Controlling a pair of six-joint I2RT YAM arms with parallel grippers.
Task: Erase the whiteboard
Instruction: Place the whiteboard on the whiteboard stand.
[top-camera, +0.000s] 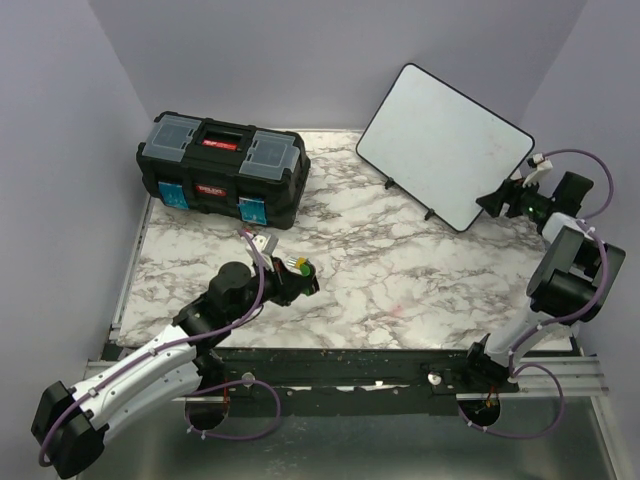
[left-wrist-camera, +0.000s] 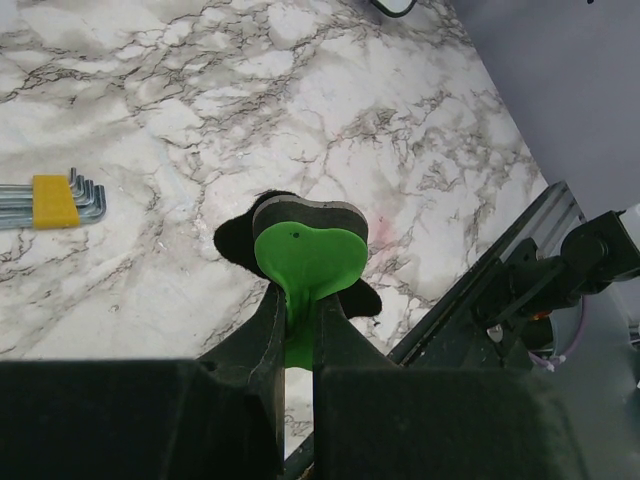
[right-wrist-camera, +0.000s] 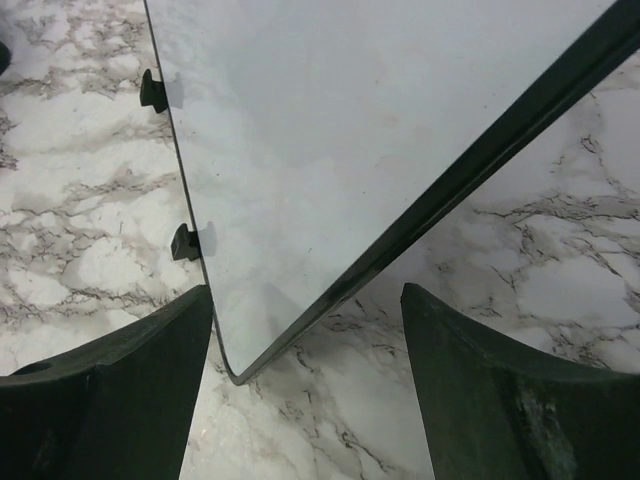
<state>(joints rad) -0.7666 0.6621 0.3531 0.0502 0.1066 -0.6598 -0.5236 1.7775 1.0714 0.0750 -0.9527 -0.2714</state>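
Note:
My left gripper should lower the green eraser onto the marble (top-camera: 318, 287) (left-wrist-camera: 298, 262) beside the hex keys and then open, because the whiteboard's side looks plain white.
The whiteboard (top-camera: 445, 145) stands tilted on its small black feet (right-wrist-camera: 185, 242) at the back right of the marble table, and its face looks plain white. My right gripper (top-camera: 497, 200) is open beside the board's lower right corner. In the right wrist view that corner (right-wrist-camera: 235, 372) sits between the spread fingers (right-wrist-camera: 140, 370) without touching them. My left gripper (top-camera: 300, 275) hovers low over the front left of the table. It is shut on the stem of a green eraser (left-wrist-camera: 305, 250) with a black felt pad.
A black toolbox (top-camera: 222, 168) with blue latches stands at the back left. A set of hex keys in a yellow holder (left-wrist-camera: 55, 200) lies on the marble near the left gripper. The black rail (top-camera: 380, 365) runs along the near edge.

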